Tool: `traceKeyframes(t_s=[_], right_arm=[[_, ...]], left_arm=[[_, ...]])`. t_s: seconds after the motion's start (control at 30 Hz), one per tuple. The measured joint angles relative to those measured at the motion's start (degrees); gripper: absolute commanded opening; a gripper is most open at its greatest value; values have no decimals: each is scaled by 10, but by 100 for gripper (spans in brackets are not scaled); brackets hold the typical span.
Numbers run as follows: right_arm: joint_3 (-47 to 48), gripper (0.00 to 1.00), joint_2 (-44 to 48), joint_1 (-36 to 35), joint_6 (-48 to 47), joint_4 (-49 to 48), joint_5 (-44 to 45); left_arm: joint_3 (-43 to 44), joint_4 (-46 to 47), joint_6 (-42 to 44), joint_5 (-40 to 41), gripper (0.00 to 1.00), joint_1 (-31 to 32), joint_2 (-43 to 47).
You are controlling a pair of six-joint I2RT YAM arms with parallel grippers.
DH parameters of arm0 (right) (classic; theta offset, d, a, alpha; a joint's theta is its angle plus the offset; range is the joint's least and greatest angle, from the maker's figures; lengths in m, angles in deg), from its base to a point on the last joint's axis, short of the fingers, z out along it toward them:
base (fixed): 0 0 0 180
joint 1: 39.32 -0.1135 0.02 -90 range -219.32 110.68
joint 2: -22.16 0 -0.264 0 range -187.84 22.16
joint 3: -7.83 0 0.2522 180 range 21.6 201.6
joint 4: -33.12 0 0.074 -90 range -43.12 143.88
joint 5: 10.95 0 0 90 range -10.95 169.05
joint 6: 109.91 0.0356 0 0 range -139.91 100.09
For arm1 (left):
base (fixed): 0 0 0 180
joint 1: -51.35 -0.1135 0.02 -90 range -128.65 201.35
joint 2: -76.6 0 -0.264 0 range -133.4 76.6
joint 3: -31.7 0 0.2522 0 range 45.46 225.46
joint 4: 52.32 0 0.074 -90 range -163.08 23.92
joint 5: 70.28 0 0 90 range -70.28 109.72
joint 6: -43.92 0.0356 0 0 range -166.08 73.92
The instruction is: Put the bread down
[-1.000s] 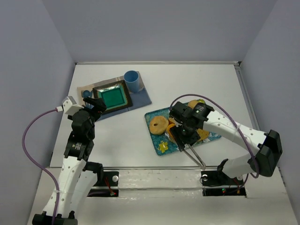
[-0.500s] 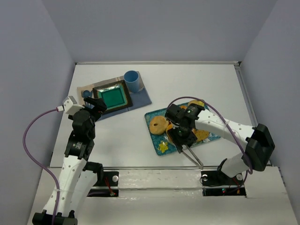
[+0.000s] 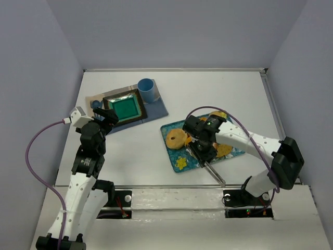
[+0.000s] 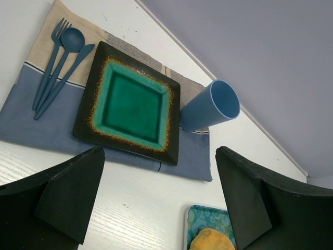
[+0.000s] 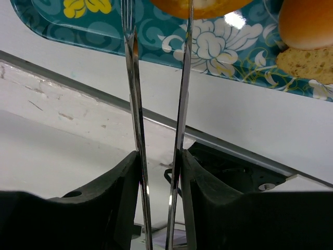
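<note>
The green plate [image 3: 125,108] is empty, so the bread should go onto it next. My right gripper needs to lift, carry the bread outward, to its left in the top view, over the plate, then lower and release it.
My right gripper [image 3: 203,148] hangs over the teal tray [image 3: 179,165] and is shut on a pair of metal tongs [image 3: 214,173]. In the right wrist view the gripper [image 5: 158,156] squeezes the two tong arms [image 5: 131,78], which run up to a glossy orange bread [image 5: 195,6] at the top edge. The bread lies between the tong tips; its hole is out of frame. In the top view the gripper hides it. My left gripper [image 3: 106,115] is open and empty, above the table left of the tray; it also shows in the left wrist view [image 4: 160,156].
A paler tan bagel [image 3: 176,138] lies on the tray's left part. An orange roll [image 5: 307,21] and a crumbly tan piece [image 5: 307,62] lie on its right. A green plate [image 4: 132,107], blue cup [image 4: 210,107] and blue cutlery [image 4: 57,57] sit on a placemat [image 3: 156,107].
My right gripper has shifted slightly left over the tray with the tongs. The tong arms looked spread a second ago and now show as one bar. The left arm has not moved.
</note>
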Motion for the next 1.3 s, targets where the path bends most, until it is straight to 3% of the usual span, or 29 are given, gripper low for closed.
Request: traceKeyframes(t_s=[0.27, 0.43, 0.57, 0.77, 1.0, 1.13, 1.3], right_arm=[[59, 26, 82, 0, 8, 8, 21], [74, 26, 137, 0, -4, -83, 15], [107, 29, 111, 0, -35, -175, -11], [292, 29, -104, 0, -95, -265, -70], [577, 34, -384, 0, -145, -235, -99], [676, 37, -483, 0, -156, -213, -96], [707, 42, -539, 0, -161, -214, -87]], left_arm=[[0, 0, 0, -1, 99, 0, 0], [0, 0, 0, -5, 99, 0, 0], [0, 3, 0, -11, 99, 0, 0], [0, 3, 0, -13, 99, 0, 1], [0, 2, 0, -12, 99, 0, 12], [0, 2, 0, -13, 99, 0, 12], [0, 2, 0, -13, 99, 0, 12]])
